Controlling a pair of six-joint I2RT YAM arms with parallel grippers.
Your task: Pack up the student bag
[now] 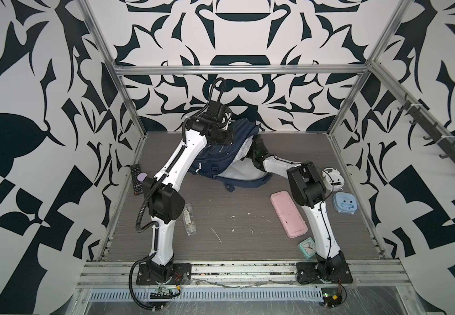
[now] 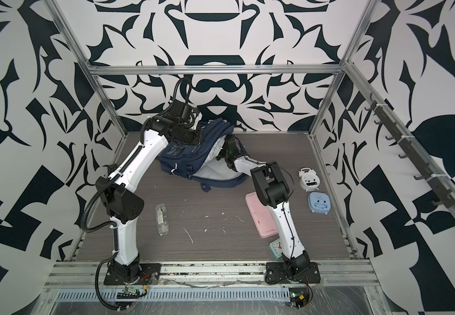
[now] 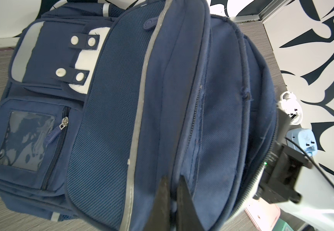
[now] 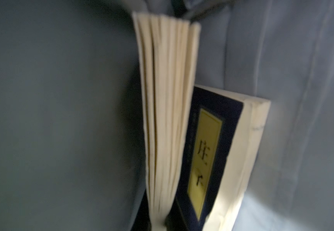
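The cream-paged book comes down in my right gripper toward the navy cover with the yellow label next and is released against it, since that cover lies below my gripper.
The student bag, navy blue with grey reflective strips, lies at the back of the table in both top views. Its main compartment gapes toward the right and shows pale lining. My left gripper is shut on a fold of the bag's upper fabric and holds that side raised. My right gripper is in the bag's opening, partly visible in both top views, and is shut on a cream-paged book. Beside it inside the bag stands another book with a navy cover and a yellow label.
A black remote control lies at the left edge, and a clear pencil case lies by the left arm. Around the right arm lie a pink case, a white alarm clock, a pale blue case with a smiling face and a small green clock.
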